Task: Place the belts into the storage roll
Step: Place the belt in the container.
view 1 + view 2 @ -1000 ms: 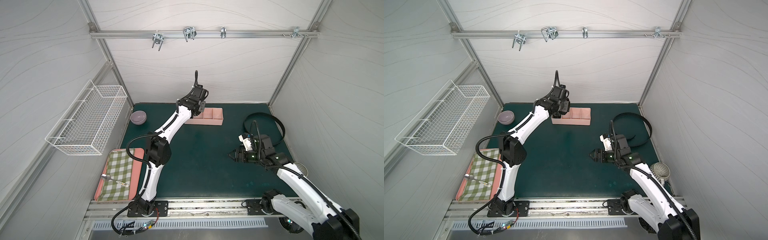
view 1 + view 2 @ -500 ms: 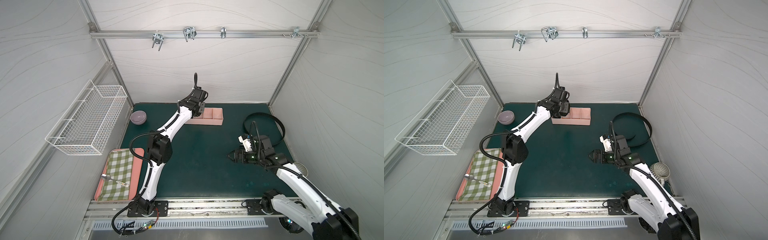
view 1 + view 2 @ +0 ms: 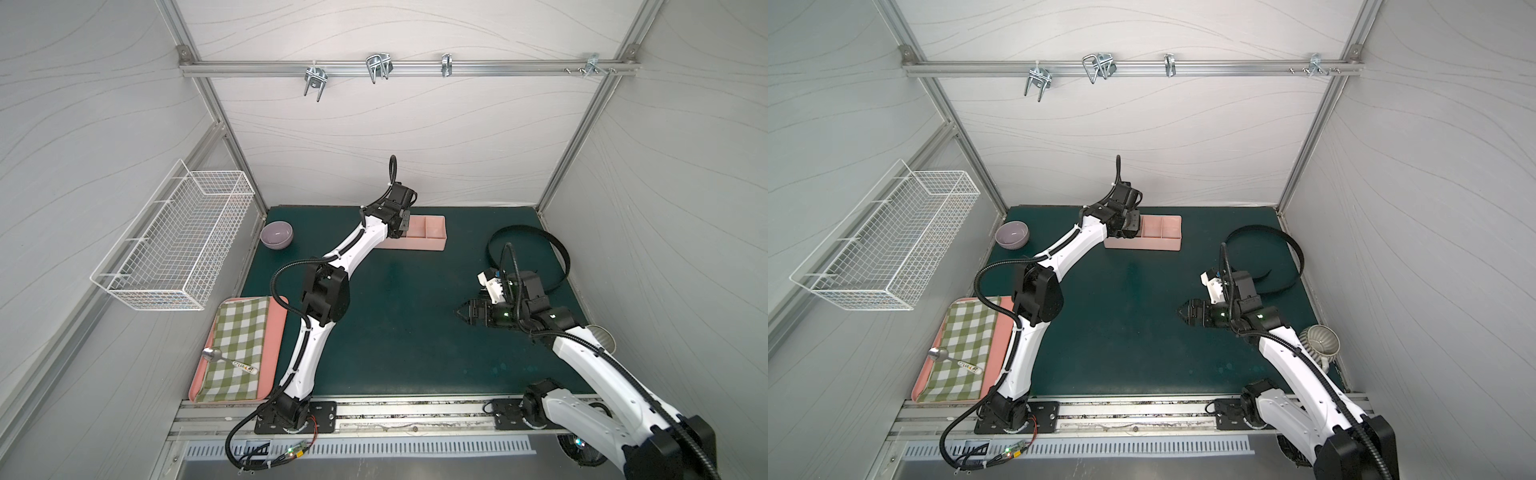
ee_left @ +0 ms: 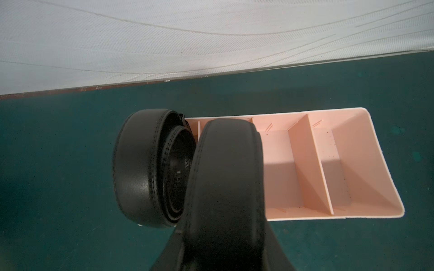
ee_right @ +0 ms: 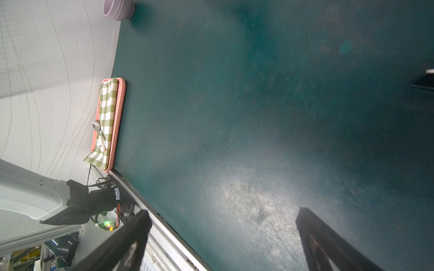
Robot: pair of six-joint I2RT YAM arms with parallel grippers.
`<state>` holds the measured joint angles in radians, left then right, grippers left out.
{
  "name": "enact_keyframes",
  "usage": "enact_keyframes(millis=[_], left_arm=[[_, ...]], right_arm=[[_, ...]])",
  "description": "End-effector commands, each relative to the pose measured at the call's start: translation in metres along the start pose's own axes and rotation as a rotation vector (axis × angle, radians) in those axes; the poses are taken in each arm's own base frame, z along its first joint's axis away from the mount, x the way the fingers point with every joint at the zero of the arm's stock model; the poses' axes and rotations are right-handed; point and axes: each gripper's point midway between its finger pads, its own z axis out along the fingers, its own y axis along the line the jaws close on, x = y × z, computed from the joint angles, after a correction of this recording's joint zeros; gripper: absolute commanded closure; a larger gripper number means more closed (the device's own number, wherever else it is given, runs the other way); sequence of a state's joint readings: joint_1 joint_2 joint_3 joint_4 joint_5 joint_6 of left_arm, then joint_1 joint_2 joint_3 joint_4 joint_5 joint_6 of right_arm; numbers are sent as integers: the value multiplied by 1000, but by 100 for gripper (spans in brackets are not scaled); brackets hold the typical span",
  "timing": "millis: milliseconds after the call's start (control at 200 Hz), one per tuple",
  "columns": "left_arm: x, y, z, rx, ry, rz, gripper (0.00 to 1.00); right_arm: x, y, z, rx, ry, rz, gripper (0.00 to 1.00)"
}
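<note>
I should lower my left gripper and release the tight black belt coil point(image 4: 225, 176) into the tray section beside the standing belt coil, because that section is below the gripper.
The storage roll point(image 3: 430, 241) point(image 3: 1163, 237) point(image 4: 352, 164) is a pale-pink divided tray near the back wall. My left gripper point(image 3: 398, 226) point(image 3: 1126, 224) point(image 4: 223, 255) is shut on a tight black belt coil point(image 4: 225, 176), held just above the tray's left part. A second belt coil point(image 4: 138, 169) stands on edge at the tray's left end and hides that end. The two right compartments are empty. A loose belt point(image 3: 525, 231) point(image 3: 1264, 231) lies in a big loop at the right. In front of the loop, my right gripper point(image 3: 461, 312) point(image 3: 1181, 311) point(image 5: 223, 211) is open over bare mat.
A purple bowl point(image 3: 276, 235) sits at the back left. A white wire basket point(image 3: 174, 245) hangs on the left wall. A flat pink tray point(image 3: 279, 332) with a checked cloth and a spoon point(image 3: 226, 358) lies front left. A ribbed cup point(image 3: 1318, 340) stands by the right wall.
My left gripper has come down a little toward the tray with its coil. The right arm has barely moved and its jaws stay wide.
</note>
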<state>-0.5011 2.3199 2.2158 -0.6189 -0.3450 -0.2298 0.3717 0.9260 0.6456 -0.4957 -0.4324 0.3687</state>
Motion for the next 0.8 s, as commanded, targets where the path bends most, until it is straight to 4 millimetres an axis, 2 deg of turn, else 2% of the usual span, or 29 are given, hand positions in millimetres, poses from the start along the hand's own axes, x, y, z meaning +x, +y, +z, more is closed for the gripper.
enact_keyframes(millis=[0, 150, 375, 545, 795], left_arm=[[-32, 0, 5, 3, -113, -80, 100], [-36, 2, 11, -5, -127, -101, 100], [-31, -2, 34, 0, -137, -123, 100], [-17, -4, 51, -9, -120, -140, 100], [8, -5, 57, -22, -90, -134, 100]], right_arm=[[0, 1, 0, -16, -2, -13, 1], [0, 1, 0, -16, -2, -13, 1], [0, 0, 0, -15, -3, -11, 1], [0, 0, 0, -14, -4, -12, 1], [-1, 0, 0, -18, -5, -14, 1]])
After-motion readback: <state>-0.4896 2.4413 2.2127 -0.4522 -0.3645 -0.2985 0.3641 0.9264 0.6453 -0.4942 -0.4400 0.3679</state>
